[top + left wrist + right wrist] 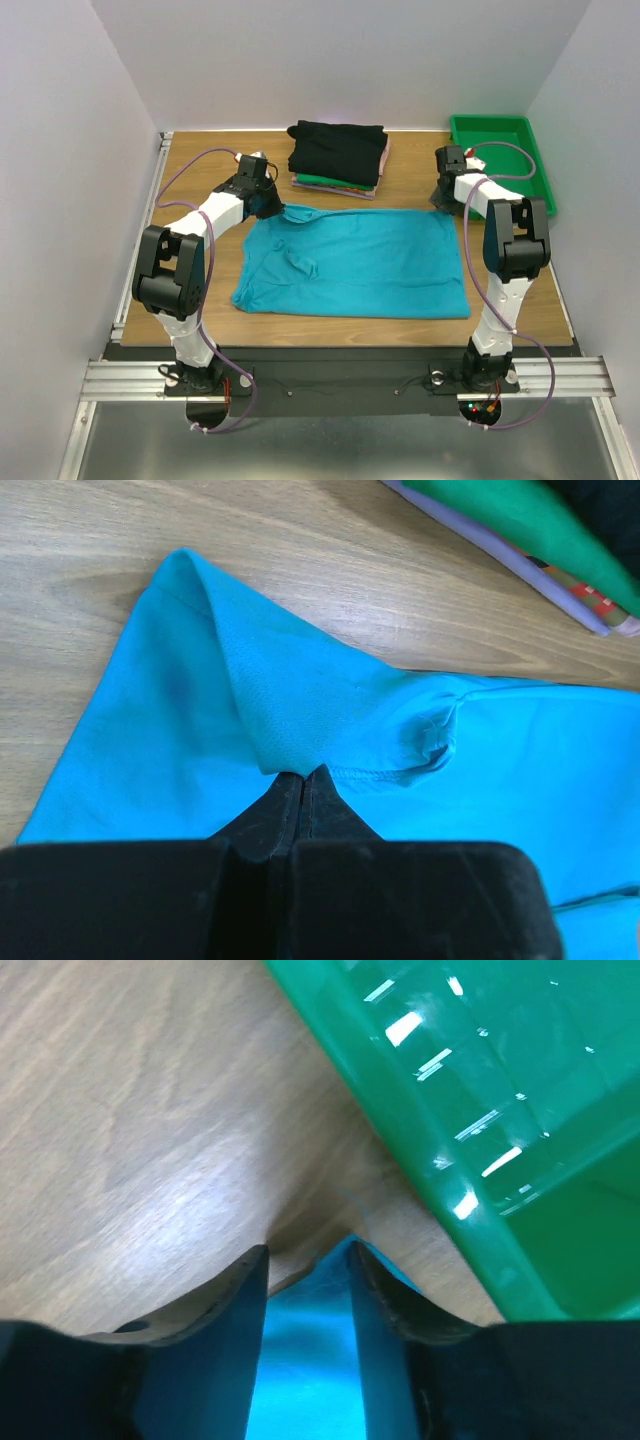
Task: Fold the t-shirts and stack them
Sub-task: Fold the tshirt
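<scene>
The t-shirt's near side is already folded in but its far side isn't, so the left gripper carries the t-shirt's pinched far corner back over the t-shirt next. Then it releases the corner on the t-shirt's near part by the wrinkle [283, 285].
A teal t-shirt [360, 260] lies flat on the wooden table with its near side folded in and its far side still unfolded, with a small wrinkle near its middle. My left gripper [272, 205] is at its far left corner and shut on a pinched fold of teal cloth [200, 700], which rises into a ridge ahead of the left gripper [303, 775]. My right gripper [440, 200] is low over the far right corner. In the right wrist view the right gripper [308, 1255] has its jaws apart, with the teal corner [300, 1360] between them. Folded t-shirts [337, 160] are stacked at the back, black on top of green and pink.
A rigid green plastic tray [500, 160] stands at the back right, its wall [480, 1090] close beside my right gripper. The edge of the folded stack [520, 530] lies just beyond the left gripper. White walls enclose the table on three sides.
</scene>
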Robot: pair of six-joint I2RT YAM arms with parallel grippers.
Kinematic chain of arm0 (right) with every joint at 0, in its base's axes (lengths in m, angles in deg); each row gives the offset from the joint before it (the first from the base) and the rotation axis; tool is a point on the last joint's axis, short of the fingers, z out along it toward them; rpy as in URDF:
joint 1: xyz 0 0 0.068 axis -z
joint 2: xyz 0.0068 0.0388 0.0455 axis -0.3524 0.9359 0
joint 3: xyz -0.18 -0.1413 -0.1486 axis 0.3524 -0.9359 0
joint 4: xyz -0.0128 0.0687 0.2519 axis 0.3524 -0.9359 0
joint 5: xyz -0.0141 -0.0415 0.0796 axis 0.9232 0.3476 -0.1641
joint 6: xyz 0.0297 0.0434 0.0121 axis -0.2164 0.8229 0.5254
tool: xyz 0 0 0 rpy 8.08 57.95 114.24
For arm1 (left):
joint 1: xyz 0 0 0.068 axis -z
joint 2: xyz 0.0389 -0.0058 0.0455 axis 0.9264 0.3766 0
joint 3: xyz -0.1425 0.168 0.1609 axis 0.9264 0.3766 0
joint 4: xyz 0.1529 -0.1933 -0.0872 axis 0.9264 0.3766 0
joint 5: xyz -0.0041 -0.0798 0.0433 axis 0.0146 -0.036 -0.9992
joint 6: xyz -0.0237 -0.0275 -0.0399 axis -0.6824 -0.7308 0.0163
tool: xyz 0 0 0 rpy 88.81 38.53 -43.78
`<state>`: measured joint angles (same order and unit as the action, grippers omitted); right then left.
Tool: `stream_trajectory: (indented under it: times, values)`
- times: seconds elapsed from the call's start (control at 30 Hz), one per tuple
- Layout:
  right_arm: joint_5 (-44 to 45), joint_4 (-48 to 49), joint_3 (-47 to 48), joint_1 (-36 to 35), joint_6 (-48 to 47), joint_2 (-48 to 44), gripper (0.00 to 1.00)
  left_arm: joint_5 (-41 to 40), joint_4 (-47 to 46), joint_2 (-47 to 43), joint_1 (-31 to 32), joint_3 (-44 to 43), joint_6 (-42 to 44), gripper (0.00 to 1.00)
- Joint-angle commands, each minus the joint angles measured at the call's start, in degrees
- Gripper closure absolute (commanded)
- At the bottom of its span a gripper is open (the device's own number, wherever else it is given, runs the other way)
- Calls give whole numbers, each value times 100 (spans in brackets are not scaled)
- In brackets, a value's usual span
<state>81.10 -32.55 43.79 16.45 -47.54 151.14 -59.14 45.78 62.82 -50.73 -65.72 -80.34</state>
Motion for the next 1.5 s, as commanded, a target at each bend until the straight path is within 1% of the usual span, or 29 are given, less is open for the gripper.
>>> stream_trajectory:
  times: [0.0,0.1,0.13,0.2,0.23,0.37,0.4,0.53,0.83,1.03,1.27,1.33,1.43,1.47]
  values:
    - [202,-83,-98,14,170,-51,59,50,-95,-361,-10,101,66,100]
    - [106,-109,-115,5,205,-78,69,112,-112,-361,-10,101,66,100]
    - [88,-126,-115,5,205,-95,79,129,-112,-361,-10,92,57,100]
    - [106,-127,-115,6,205,-183,91,235,-112,-343,-10,39,57,100]
    - [114,-127,-107,5,179,-235,100,244,-112,-352,-10,30,66,100]
    - [132,-135,-177,-3,82,-578,100,235,-68,-527,-10,91,22,100]
    - [123,-135,-220,-3,64,-787,99,235,-60,-580,-10,127,5,100]
    - [194,-135,-519,-21,-50,-1254,99,253,-69,-844,-10,311,-66,100]
    - [62,-92,-1459,-30,-94,-2054,100,323,-78,-1723,61,1242,-303,100]
    - [141,-83,-2127,-30,-103,-2818,100,481,-112,-2487,175,1963,-662,100]
    - [-70,-56,-2479,-30,-182,-3092,99,411,28,-3532,333,2762,-1128,100]
    - [-96,-48,-2515,-30,-217,-3119,100,463,46,-3700,403,2921,-1234,100]
    - [-175,-39,-2550,-30,-287,-3171,100,349,291,-4086,544,3185,-1489,100]
    - [-210,-39,-2559,-21,-331,-3197,100,297,344,-4340,588,3368,-1559,100]
